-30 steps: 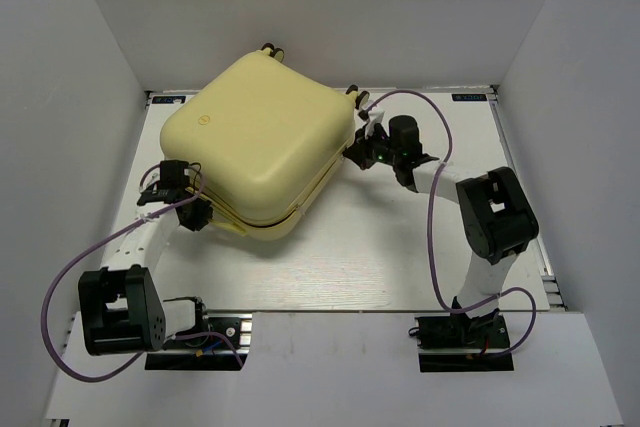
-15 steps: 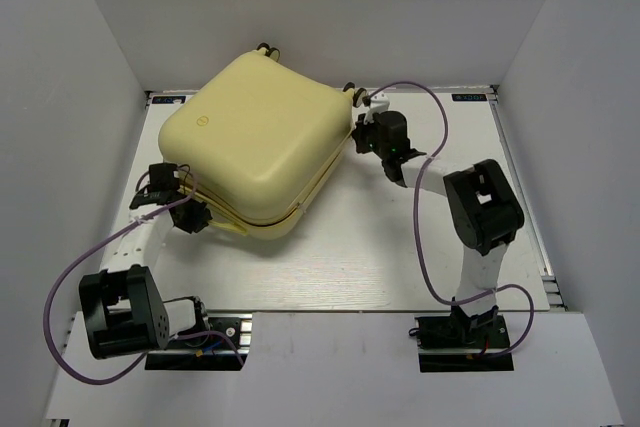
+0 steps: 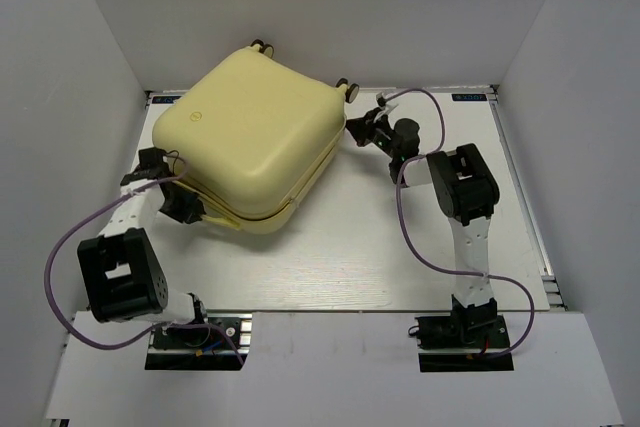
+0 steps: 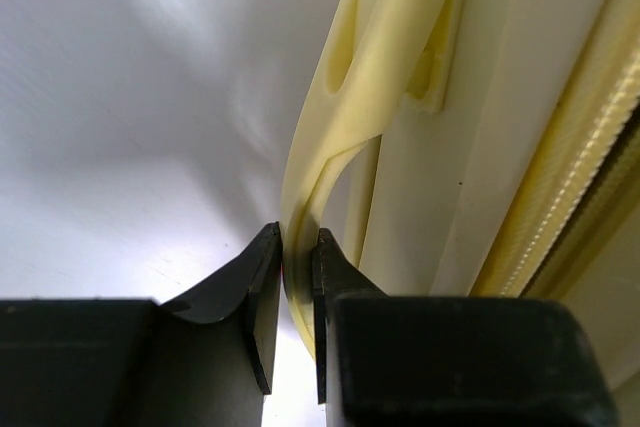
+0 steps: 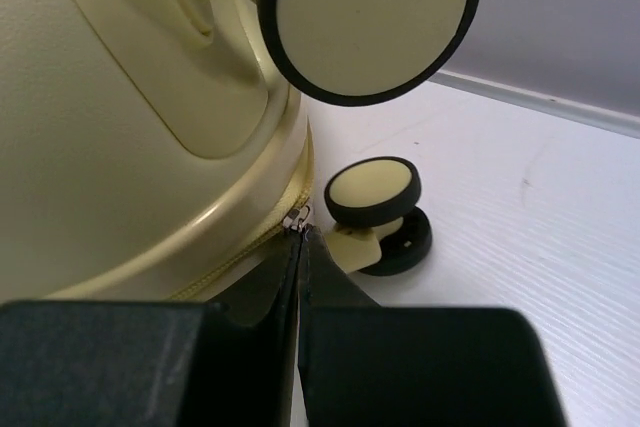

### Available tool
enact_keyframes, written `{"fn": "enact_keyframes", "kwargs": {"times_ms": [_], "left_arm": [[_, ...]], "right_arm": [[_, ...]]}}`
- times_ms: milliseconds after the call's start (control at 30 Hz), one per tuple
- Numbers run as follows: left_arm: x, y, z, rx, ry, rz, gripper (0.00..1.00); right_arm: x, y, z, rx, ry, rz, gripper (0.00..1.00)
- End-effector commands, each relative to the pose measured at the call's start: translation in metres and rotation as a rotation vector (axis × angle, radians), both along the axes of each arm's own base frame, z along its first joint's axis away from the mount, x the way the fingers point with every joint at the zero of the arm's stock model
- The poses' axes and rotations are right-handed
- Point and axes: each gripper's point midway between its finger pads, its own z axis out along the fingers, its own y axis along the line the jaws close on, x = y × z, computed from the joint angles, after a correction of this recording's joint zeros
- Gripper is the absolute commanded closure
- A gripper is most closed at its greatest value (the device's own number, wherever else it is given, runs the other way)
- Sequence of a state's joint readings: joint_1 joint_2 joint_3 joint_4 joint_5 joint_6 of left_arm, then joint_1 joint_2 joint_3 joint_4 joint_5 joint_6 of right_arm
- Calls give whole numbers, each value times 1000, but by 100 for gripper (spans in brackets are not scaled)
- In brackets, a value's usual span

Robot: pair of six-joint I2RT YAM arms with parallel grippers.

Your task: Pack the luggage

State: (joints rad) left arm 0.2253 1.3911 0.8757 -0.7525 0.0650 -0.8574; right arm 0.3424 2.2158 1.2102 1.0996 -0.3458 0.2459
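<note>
My left gripper swings the case's handle outward toward the table's far edge next, turning the case, and releases it, as that edge lies outward of my gripper.
The luggage is a pale yellow hard-shell case lying closed on the white table, turned at an angle. My left gripper is at its near-left side. In the left wrist view this gripper is shut on the case's curved yellow handle. My right gripper is at the case's right corner by the wheels. In the right wrist view its jaws are pressed together on the small metal zipper pull at the zipper rim.
White walls close in the table on the left, back and right. Two yellow-faced black wheels stick out right beside the right gripper. Purple cables loop off both arms. The arm bases sit at the near edge.
The luggage has slid and turned toward the left and back. The right gripper followed its corner farther back, still shut; the left gripper moved left with the handle.
</note>
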Motion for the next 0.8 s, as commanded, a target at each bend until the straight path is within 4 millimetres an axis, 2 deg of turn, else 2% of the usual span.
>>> {"fn": "enact_keyframes", "kwargs": {"times_ms": [0,33,100,133,167,200,233,267,300,333,367,433,467,500,533,567,600,633,667,700,767], "left_arm": [[-18,60,-18,217,167,57,100],[2,66,-7,231,133,50,100],[14,68,-8,231,140,-19,100],[36,73,4,234,112,-35,100],[43,69,-2,201,124,-68,100],[58,73,8,221,95,-119,100],[73,76,11,224,79,-136,100],[77,77,2,217,93,-174,100],[92,70,9,207,47,-245,100],[97,66,8,198,33,-311,100],[116,60,9,201,6,-371,100],[121,56,3,243,17,-505,100],[134,41,7,253,-12,-581,100],[139,35,6,254,-29,-637,100],[142,17,1,220,-51,-757,100],[157,7,9,219,-88,-808,100],[159,2,3,210,-91,-866,100],[168,-14,11,198,-140,-945,100],[172,-32,8,147,-170,-996,100],[179,-35,11,173,-200,-1061,100],[185,-58,11,192,-223,-1172,100]], "right_arm": [[12,-17,65,189,-184,36,100],[8,-15,75,184,-203,44,100],[2,-15,56,110,-171,32,100],[0,-17,69,98,-196,28,100],[-3,-19,66,81,-198,19,100],[-5,-22,57,75,-168,2,100],[-7,-27,56,64,-158,-13,100],[-6,-31,58,58,-150,-33,100],[-7,-33,42,17,-100,-39,100],[-4,-37,43,-6,-109,-71,100],[-4,-37,43,-15,-106,-78,100],[-4,-40,36,-16,-84,-96,100],[-1,-45,37,-12,-84,-130,100],[-3,-48,35,-4,-77,-144,100],[-7,-50,29,3,-59,-157,100],[-5,-58,29,10,-61,-205,100],[-11,-57,27,18,-52,-219,100],[-16,-60,20,14,-37,-236,100],[-17,-68,19,28,-36,-287,100],[-20,-66,18,34,-32,-287,100],[-20,-69,13,50,-17,-312,100]]}}
